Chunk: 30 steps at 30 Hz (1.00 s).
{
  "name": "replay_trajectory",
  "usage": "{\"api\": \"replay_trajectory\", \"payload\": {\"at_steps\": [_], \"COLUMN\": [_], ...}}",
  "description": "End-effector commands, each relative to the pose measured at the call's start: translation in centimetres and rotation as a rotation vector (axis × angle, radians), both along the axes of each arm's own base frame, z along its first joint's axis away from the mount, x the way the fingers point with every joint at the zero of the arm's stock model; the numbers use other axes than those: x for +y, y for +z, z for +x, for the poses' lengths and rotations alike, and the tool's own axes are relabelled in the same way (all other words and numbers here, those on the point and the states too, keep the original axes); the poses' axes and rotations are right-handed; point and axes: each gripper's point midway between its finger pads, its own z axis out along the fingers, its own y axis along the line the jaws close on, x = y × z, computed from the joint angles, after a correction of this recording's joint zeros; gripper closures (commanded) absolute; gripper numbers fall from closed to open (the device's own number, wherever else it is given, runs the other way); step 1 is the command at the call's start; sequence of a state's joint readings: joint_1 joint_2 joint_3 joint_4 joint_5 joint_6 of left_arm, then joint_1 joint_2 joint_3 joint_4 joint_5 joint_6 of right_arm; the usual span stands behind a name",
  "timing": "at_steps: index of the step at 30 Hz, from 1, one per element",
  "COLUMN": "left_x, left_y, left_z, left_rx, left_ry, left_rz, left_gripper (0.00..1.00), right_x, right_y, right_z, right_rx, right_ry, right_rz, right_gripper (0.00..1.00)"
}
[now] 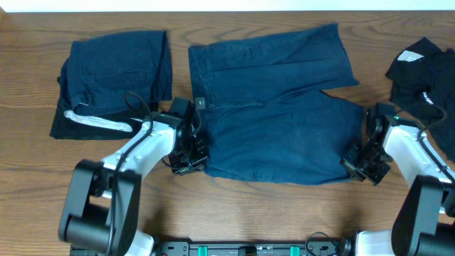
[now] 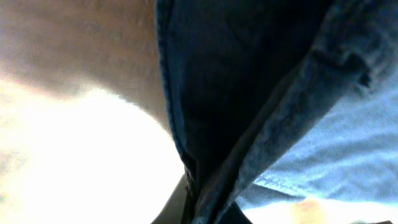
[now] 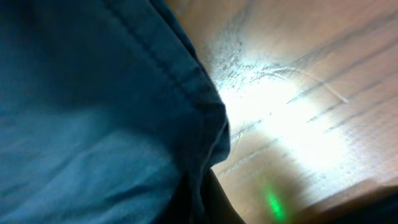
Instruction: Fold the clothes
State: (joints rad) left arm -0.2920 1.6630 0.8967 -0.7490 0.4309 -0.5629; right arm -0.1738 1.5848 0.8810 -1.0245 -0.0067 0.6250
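My left gripper lifts outward with the shorts' near corner next and releases it over the waistband's far corner [image 1: 198, 60], since that far corner lies farther outward.
Wide navy-blue shorts [image 1: 277, 107] lie spread in the middle of the table, waistband to the left with a small label [image 1: 201, 104]. My left gripper [image 1: 190, 158] is shut on the shorts' near-left corner; the left wrist view shows the cloth [image 2: 249, 93] pinched between its fingers. My right gripper [image 1: 362, 162] is shut on the shorts' near-right corner; the right wrist view shows the hem [image 3: 124, 112] going into its jaws. A folded navy garment [image 1: 117, 67] over a black one with white marks [image 1: 92, 121] lies at the far left. A black garment with white marks [image 1: 423, 71] lies at the far right.
The wooden table [image 1: 284, 213] shows bare along the near edge between the two arms. Both arm bases [image 1: 256, 247] stand at the near edge. A pale wall strip runs along the far edge.
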Motion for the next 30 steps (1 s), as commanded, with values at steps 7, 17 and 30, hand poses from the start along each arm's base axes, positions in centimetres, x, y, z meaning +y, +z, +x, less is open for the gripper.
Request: {"api": "replay_trajectory", "payload": {"at_steps": [7,17,30], "left_x": [1.6,1.1,2.0], "left_y": [5.2,7.7,11.7], "left_z": [-0.9,-4.3,1.4], "left_rx": [-0.138,-0.128,-0.329], "left_ry": [-0.047,-0.078,0.02], "left_rz": [0.089,0.088,0.078], "left_gripper": [0.93,0.93,0.93], "right_x": [-0.6,0.2,-1.0], "right_y": [6.8,10.9,15.0], "right_z": [0.0,-1.4,7.0], "right_rx": [-0.189,-0.324,-0.453], "right_ry": [-0.007,0.045,0.084], "right_rz": [-0.066,-0.055,-0.066], "right_gripper": [0.99,0.99,0.99]}}
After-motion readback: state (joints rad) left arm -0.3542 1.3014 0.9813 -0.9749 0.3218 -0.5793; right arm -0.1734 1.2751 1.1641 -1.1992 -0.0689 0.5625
